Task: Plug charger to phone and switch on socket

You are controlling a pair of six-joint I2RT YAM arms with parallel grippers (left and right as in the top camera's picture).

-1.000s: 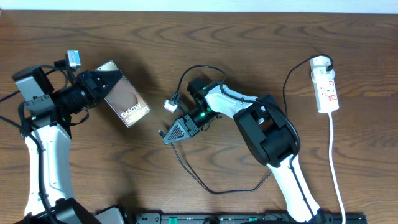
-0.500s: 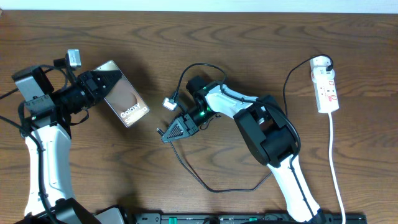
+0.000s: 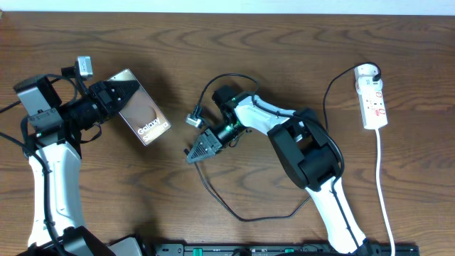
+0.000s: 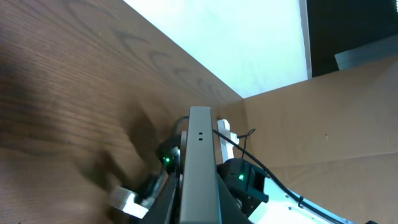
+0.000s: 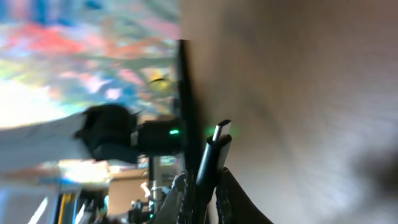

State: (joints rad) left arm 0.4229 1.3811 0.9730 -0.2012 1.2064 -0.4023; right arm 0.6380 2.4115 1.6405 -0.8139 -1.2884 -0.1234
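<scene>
My right gripper draws away from the phone (image 3: 146, 117) next, turns fingers down and lowers the plug to release it mid-table, since bare tabletop lies open there.
The phone (image 3: 146, 117), brownish-gold with white "Galaxy" text, is held tilted off the table at the left by my left gripper (image 3: 119, 97), which is shut on its near end. In the left wrist view its grey edge (image 4: 199, 155) stands between my fingers (image 4: 166, 198). My right gripper (image 3: 193, 154) is shut on the charger's plug, mid-table, right of the phone. The plug (image 5: 212, 152) sticks out past the jaws with its metal tip free. The black charger cable (image 3: 245, 219) loops over the table. The white socket (image 3: 372, 97) lies at the far right.
The socket's white cord (image 3: 384, 199) runs down the right side to the front edge. A black rail (image 3: 284, 249) lies along the front edge. The charger cable arcs in front of the right wrist (image 3: 226, 77).
My right wrist has rolled and shifted slightly down, so its gripper now looks narrower from above. The plug stays in it. The left arm and phone have not moved.
</scene>
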